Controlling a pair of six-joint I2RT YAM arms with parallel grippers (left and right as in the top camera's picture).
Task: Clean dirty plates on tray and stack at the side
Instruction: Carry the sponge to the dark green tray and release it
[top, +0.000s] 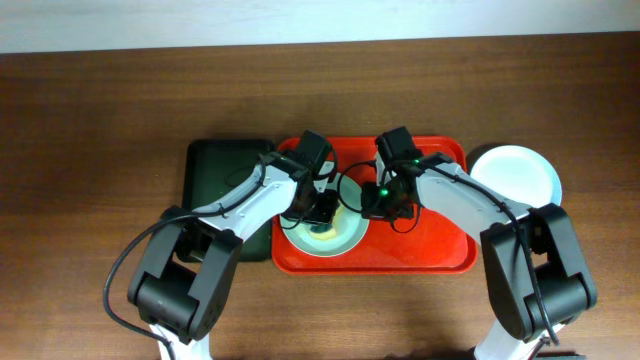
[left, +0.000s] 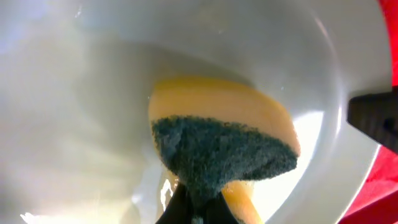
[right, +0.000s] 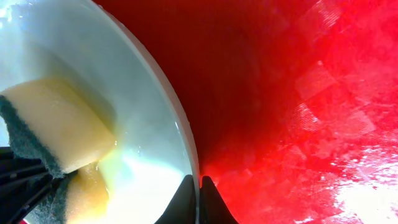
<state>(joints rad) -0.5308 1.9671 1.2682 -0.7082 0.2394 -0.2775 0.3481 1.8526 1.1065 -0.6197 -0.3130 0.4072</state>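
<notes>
I will next lift the sponge off the plate (top: 340, 238) with my left gripper, then lower the sponge onto the dark green tray that is open beside the red tray (top: 440, 250).
A pale plate (top: 340, 238) lies on the red tray (top: 440, 250), at its left part. My left gripper (top: 322, 208) is shut on a yellow sponge with a dark green scouring face (left: 217, 143), and presses it onto the inside of the plate (left: 93, 93). My right gripper (top: 375, 203) is shut on the plate's right rim. In the right wrist view its fingers (right: 199, 196) pinch the rim of the plate (right: 149, 155), with the sponge (right: 56, 124) at the left. The plate is clean by the sponge.
A pale round plate (top: 515, 172) sits on the table just right of the tray; I cannot tell whether others lie beneath it. A dark green tray (top: 215, 170) lies against the red tray's left side. The brown table (top: 90, 150) extends all round.
</notes>
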